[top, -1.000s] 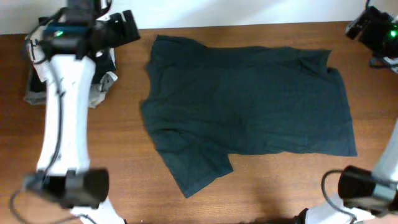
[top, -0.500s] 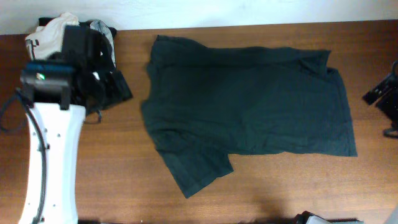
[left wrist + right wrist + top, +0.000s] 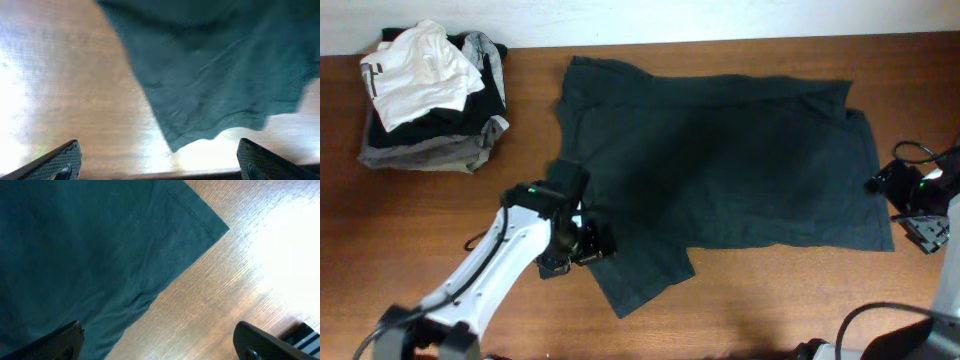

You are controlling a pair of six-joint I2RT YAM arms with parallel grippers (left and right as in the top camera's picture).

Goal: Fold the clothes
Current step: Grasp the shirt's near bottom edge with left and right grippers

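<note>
My left gripper should move down onto the sleeve's side edge (image 3: 604,288) (image 3: 156,114) below it, near the sleeve's hem corner. Bare wood along that edge leaves room for one finger.
The clothes (image 3: 720,160), a dark short-sleeved T-shirt, lie spread flat across the middle of the table with no lettering showing. One sleeve (image 3: 640,270) points toward the front edge. My left gripper (image 3: 582,243) hovers at that sleeve's left side. It is open, and the left wrist view shows the sleeve hem (image 3: 210,125) ahead of its empty fingers (image 3: 55,162). My right gripper (image 3: 885,185) is open at the shirt's right edge. The right wrist view shows a shirt corner (image 3: 200,215), with bare wood between its fingertips (image 3: 260,340).
A pile of other garments stands at the back left, a white one (image 3: 415,75) on top of black and grey ones (image 3: 430,152). The wooden table (image 3: 440,240) runs bare along the front and the left of the shirt.
My left arm has swung from beside the pile at the back left down to the shirt's front sleeve. My right arm has come from the back right corner to the shirt's right edge.
</note>
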